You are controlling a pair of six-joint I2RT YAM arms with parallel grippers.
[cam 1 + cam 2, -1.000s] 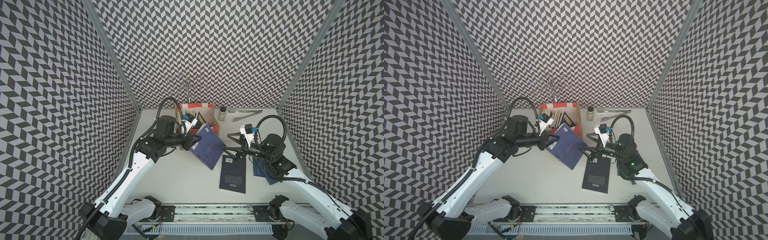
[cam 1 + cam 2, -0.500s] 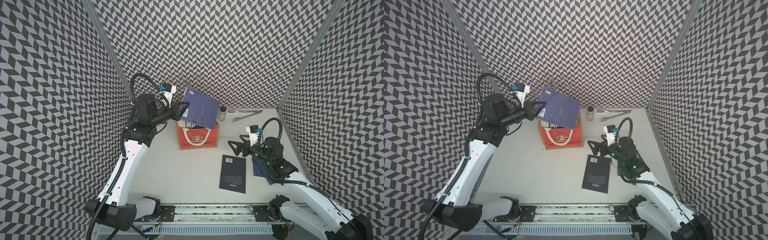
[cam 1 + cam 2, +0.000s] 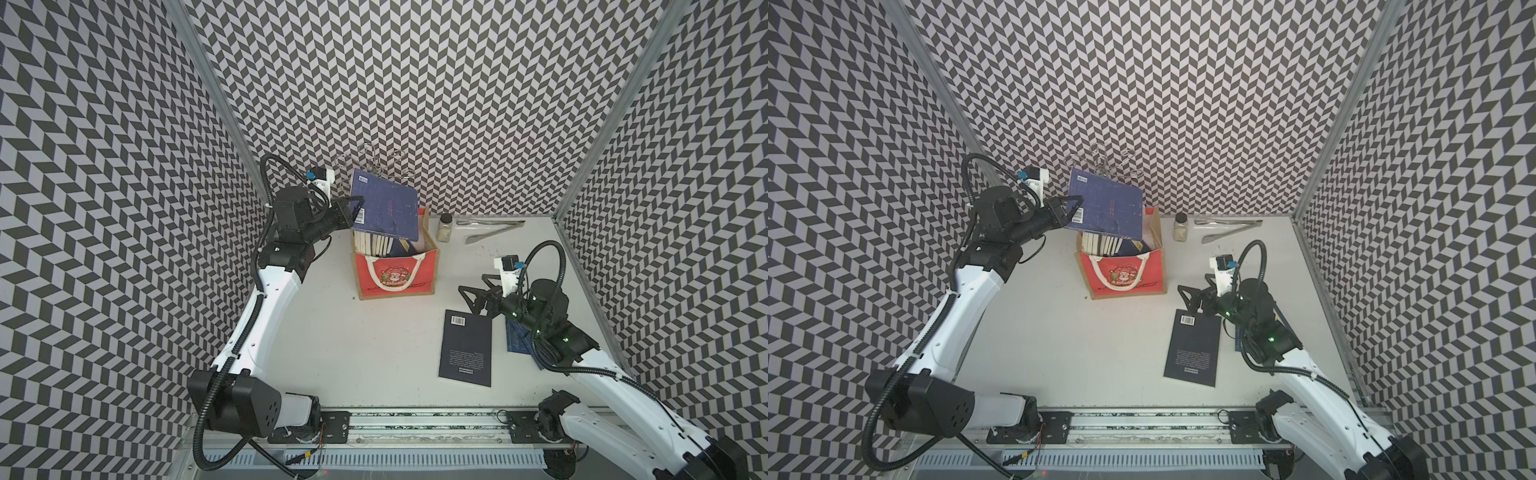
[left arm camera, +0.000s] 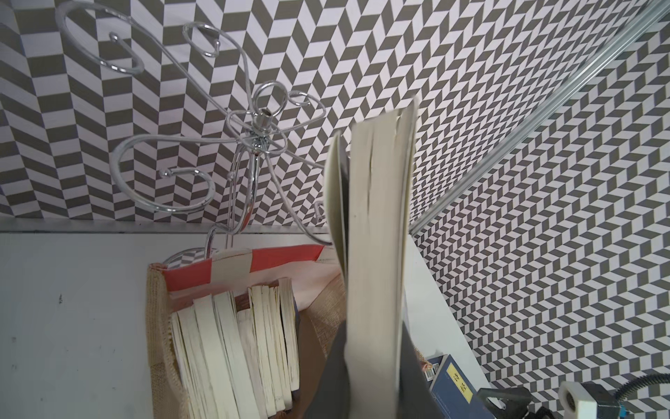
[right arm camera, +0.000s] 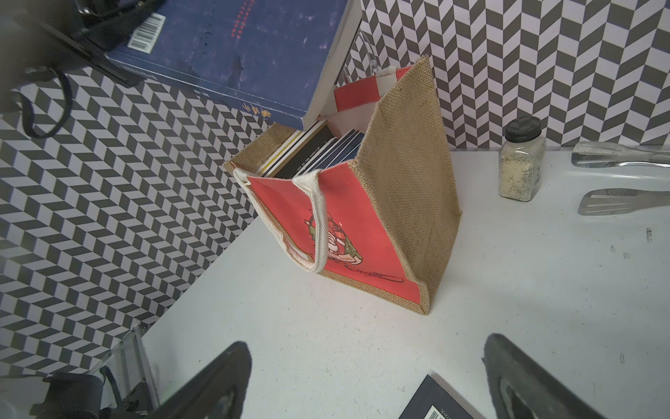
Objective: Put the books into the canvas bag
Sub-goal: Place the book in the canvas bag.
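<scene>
The left gripper will next go down toward the spice jar and let go of the navy book in the bag's free space, since that space is below the gripper.
The canvas bag [image 3: 395,270] [image 3: 1121,272] stands upright at the back of the table, red front toward me, with several books [image 3: 374,243] [image 5: 311,152] on edge inside. My left gripper [image 3: 353,210] [image 4: 373,391] is shut on a navy book [image 3: 384,210] [image 3: 1106,208] [image 4: 377,235], which hangs tilted just above the bag's open mouth. A black book [image 3: 465,353] [image 5: 435,402] lies flat on the table. My right gripper [image 3: 471,297] [image 5: 366,381] stands open and empty just behind it. Another navy book [image 3: 517,340] lies partly under the right arm.
A chrome wire rack [image 3: 374,162] [image 4: 253,138] stands behind the bag against the back wall. A spice jar [image 3: 445,227] and metal tongs [image 3: 490,230] lie to the bag's right. Patterned walls close in the table on three sides.
My left arm has lifted the navy book from in the air in front of the bag to above its mouth. The right gripper has drawn back a little to the right, still open.
</scene>
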